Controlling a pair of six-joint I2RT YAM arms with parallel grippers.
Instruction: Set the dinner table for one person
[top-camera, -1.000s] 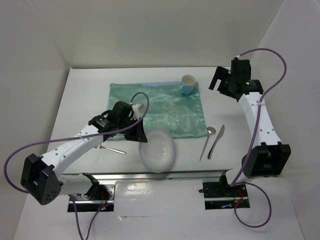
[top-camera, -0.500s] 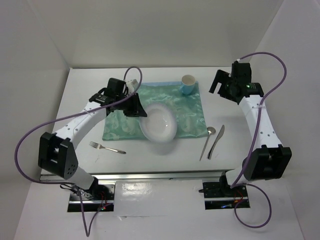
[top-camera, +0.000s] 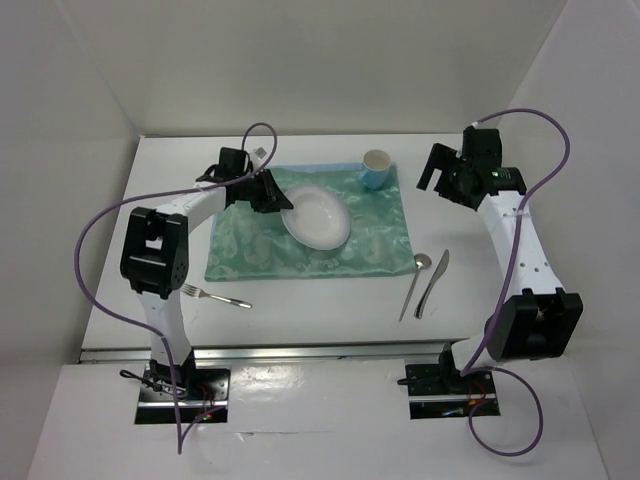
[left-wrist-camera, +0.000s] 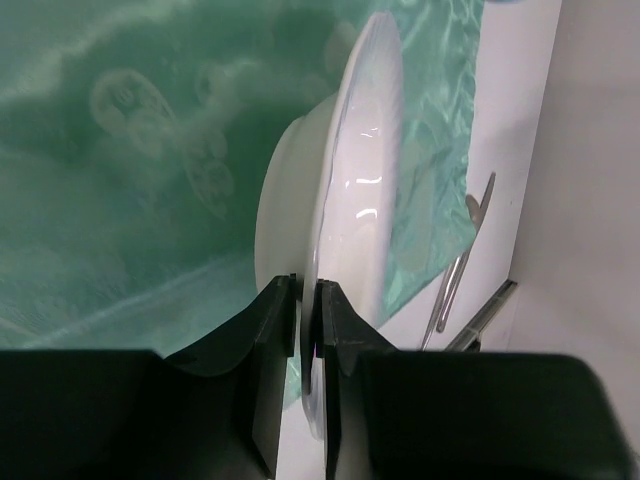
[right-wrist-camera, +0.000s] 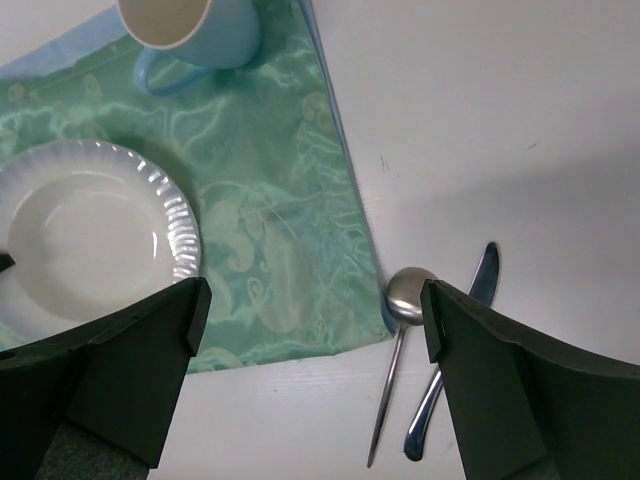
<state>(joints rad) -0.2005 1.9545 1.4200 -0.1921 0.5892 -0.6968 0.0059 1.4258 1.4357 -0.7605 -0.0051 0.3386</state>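
Next, the left gripper moves the white plate (top-camera: 318, 215) down and outward onto the green mat's middle to release the plate's rim, since it still hangs above the mat.
My left gripper (top-camera: 274, 194) is shut on the rim of a white plate (top-camera: 318, 215) and holds it over the middle of the green mat (top-camera: 370, 240), which lies on the white dinner table (top-camera: 320, 310). In the left wrist view the plate (left-wrist-camera: 350, 210) stands edge-on between my fingers (left-wrist-camera: 275, 330). My right gripper (top-camera: 445, 172) is open and empty, high at the right rear. A blue mug (top-camera: 376, 168) stands on the mat's far right corner. A spoon (top-camera: 413, 282) and a knife (top-camera: 434, 282) lie right of the mat, a fork (top-camera: 214, 296) lies in front of its near left corner.
White walls enclose the table at the back and sides. A metal rail (top-camera: 320, 352) runs along the near edge. In the right wrist view the mug (right-wrist-camera: 190, 30), plate (right-wrist-camera: 80, 245), spoon (right-wrist-camera: 400, 345) and knife (right-wrist-camera: 450, 370) all show below.
My left gripper has carried the plate from the near edge of the table back and down over the middle of the mat. The right arm has barely moved.
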